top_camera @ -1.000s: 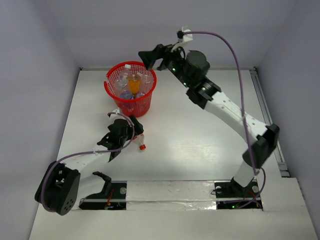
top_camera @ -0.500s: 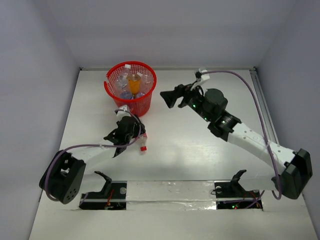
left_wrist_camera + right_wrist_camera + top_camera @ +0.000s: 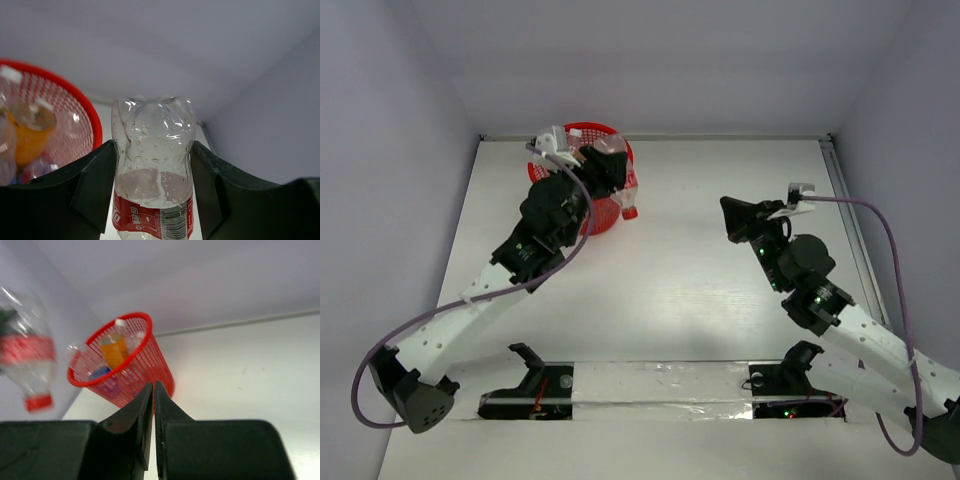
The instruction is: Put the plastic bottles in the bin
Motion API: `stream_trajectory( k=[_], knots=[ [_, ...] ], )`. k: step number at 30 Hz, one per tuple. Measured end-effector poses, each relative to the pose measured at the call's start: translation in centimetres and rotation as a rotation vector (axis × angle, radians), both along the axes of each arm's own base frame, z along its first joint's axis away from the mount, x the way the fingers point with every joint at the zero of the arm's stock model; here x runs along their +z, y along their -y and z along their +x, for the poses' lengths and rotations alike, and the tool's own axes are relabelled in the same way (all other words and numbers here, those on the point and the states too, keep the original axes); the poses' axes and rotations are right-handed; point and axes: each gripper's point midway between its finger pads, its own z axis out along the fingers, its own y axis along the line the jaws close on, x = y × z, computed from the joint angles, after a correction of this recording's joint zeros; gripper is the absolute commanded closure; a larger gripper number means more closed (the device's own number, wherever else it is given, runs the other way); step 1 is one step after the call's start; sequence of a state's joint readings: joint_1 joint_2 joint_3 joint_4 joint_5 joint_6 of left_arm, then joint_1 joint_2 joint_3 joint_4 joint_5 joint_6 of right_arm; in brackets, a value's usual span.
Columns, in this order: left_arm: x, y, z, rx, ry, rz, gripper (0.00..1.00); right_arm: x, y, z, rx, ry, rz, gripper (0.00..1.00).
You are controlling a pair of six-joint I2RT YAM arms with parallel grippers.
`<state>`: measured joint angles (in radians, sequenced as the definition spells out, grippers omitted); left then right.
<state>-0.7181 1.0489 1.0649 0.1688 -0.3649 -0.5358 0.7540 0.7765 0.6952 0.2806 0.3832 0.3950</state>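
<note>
My left gripper turns toward the red mesh bin next and lowers over the bin's opening (image 3: 587, 139) (image 3: 49, 122) to release the bottle. This is because the bottle's red cap hangs outside the bin's rim.
A clear plastic bottle (image 3: 152, 160) with a red-white label is gripped by its body between the two fingers of my left gripper (image 3: 153, 145). In the top view the left gripper (image 3: 610, 165) is raised at the right rim of the red mesh bin (image 3: 582, 128). The held bottle (image 3: 629, 195) hangs there with its red cap pointing down. Several bottles lie inside the bin (image 3: 127, 367), among them an orange bottle (image 3: 112, 351). My right gripper (image 3: 728, 208) is shut and empty over the table, well to the right of the bin; its tips (image 3: 152, 386) meet.
The left arm lies across most of the bin in the top view. White walls close the table at the back and sides. The table edge rail (image 3: 845, 200) runs along the right.
My left arm has lifted the bottle off the table and carried it up to the bin's right rim. The right arm has drawn back to the right and its gripper has shut.
</note>
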Motion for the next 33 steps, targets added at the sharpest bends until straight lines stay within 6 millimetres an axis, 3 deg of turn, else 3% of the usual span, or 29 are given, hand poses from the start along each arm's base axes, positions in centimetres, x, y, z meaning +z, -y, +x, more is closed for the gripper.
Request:
stream_trajectory(
  k=[4, 7, 14, 18, 27, 33],
  knots=[
    [4.9, -1.2, 2.7, 0.146, 0.091, 0.059, 0.63, -2.6, -0.6, 1.1, -0.021, -0.056, -0.041, 0.91],
    [5.3, -1.7, 5.5, 0.246, 0.101, 0.158, 0.63, -4.1, -1.0, 1.5, -0.019, -0.088, -0.062, 0.91],
    [-0.4, -2.8, 11.4, 0.414, 0.042, 0.434, 0.64, -3.2, -0.8, 1.1, -0.011, -0.064, -0.031, 0.91],
    [-1.8, -3.6, 13.1, 0.501, 0.050, 0.548, 0.65, -3.2, -1.1, 1.1, 0.001, -0.061, -0.031, 0.91],
    [-2.6, -5.4, 14.0, 0.660, 0.102, 0.671, 0.66, -3.2, -1.1, 1.0, 0.004, -0.061, -0.032, 0.90],
    [-7.4, -6.7, 13.3, 0.702, 0.086, 0.765, 0.66, -3.2, -1.2, 1.0, 0.009, -0.060, -0.032, 0.90]
  ],
)
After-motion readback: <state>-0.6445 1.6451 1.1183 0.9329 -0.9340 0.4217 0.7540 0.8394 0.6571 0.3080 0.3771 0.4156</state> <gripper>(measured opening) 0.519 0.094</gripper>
